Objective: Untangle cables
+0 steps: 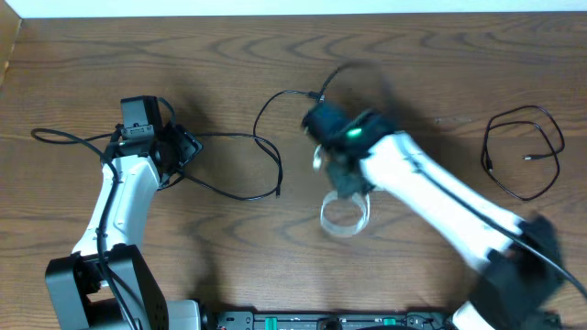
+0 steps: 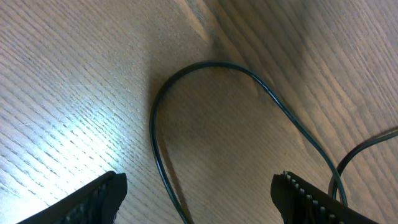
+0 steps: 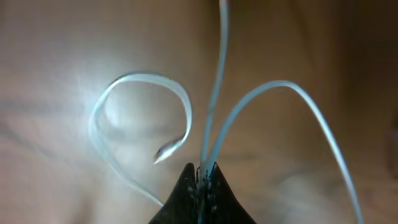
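Observation:
My right gripper swings to the right in the overhead view next, over the coiled black cord, because that spot lies clear of the snaking black cable [image 1: 229, 136].
A thin black cable [image 1: 229, 136] snakes across the left half of the table and loops up toward the middle. My left gripper [image 1: 183, 147] hovers low over it, open; in the left wrist view the black cable [image 2: 155, 149] runs between the two spread fingers [image 2: 106, 196] without touching them. My right gripper [image 3: 202, 173] is shut on the white cable [image 3: 217, 93], pinching two strands at its tips. From there the white cable curls into loops with a free plug end [image 3: 166, 152]. From overhead, the white cable [image 1: 344, 220] hangs as a loop below the right gripper [image 1: 347, 188], blurred.
Another thin black cord [image 1: 532, 109] lies coiled in a loose loop at the far right of the wooden table [image 1: 431, 55]. The arm bases and a black rail [image 1: 321, 321] sit along the front edge.

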`<state>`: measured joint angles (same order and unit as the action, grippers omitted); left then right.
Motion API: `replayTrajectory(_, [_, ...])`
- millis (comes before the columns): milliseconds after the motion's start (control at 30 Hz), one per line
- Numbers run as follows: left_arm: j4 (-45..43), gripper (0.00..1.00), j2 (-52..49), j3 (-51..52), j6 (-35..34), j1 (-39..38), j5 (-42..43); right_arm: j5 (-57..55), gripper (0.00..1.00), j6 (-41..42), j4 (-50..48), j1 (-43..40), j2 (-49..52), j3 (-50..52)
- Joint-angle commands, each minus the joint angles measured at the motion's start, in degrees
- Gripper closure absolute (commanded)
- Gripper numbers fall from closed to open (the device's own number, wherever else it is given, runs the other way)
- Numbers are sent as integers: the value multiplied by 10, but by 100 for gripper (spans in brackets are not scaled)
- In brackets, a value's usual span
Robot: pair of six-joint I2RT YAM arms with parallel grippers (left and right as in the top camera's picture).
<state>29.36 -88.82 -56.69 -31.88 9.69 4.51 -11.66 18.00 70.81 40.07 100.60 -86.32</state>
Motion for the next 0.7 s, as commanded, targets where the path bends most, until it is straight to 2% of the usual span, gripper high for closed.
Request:
replayTrajectory(0, [0,21,5,-6,-1,3,-7,-93,99,2,-23,-45,-59,-21])
replayTrajectory(333, [-1,21,5,-6,-1,3,-7,-133,99,-14,-132,-228,-95,-21])
replayTrajectory(433, [0,21,5,-6,-1,3,-7,-133,99,-13,-158,-309,-93,-21])
replayTrajectory(667, [-1,21,5,-6,-1,3,-7,-123,99,-13,-162,-436,-92,-21])
